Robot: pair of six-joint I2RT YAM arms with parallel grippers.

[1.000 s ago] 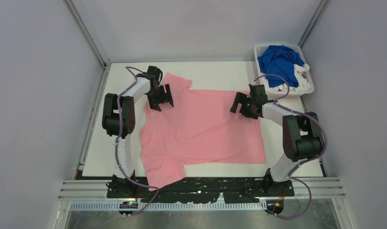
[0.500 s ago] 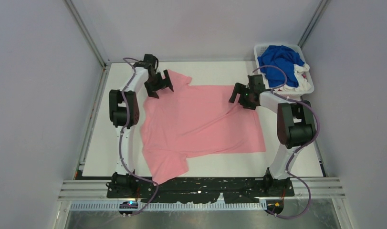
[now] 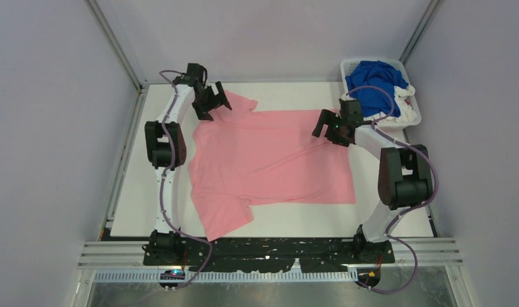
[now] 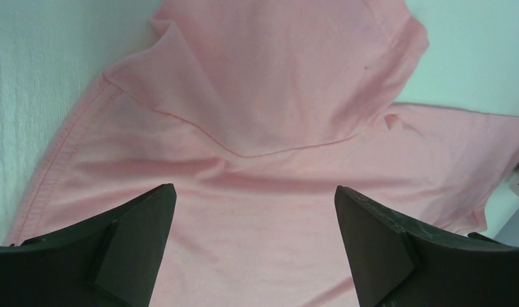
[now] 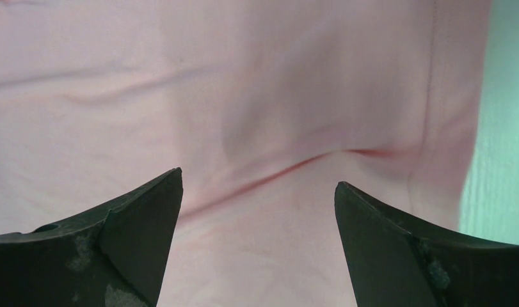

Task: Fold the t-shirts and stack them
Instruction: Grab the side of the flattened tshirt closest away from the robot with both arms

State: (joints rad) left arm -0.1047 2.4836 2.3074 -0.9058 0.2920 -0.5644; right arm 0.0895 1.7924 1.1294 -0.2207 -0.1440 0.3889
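Note:
The left gripper will next move back and go down onto the near sleeve's outer corner (image 3: 210, 238), since that corner is below the gripper and back by the black bar.
A light pink t-shirt (image 3: 269, 160) lies spread flat over the middle of the white table (image 3: 282, 96), one sleeve at the far left and one at the near left. My left gripper (image 3: 213, 102) hovers open above the far-left sleeve (image 4: 269, 83), nothing between its fingers (image 4: 135, 249). Over the shirt's far-right hem corner my right gripper (image 3: 330, 128) is open too, with only pink cloth (image 5: 256, 128) under it. A royal blue t-shirt (image 3: 374, 83) and white ones (image 3: 407, 109) lie bunched in the basket.
A white slatted basket (image 3: 413, 120) stands at the table's far right corner, just behind the right arm. Grey walls and metal frame posts close in the table on three sides. Both arm bases sit on the black rail (image 3: 269, 252) at the near edge.
Both arms have reached farther back, the left toward the far-left sleeve, the right toward the far-right corner. The left jaws have opened wider. The shirt now lies farther back.

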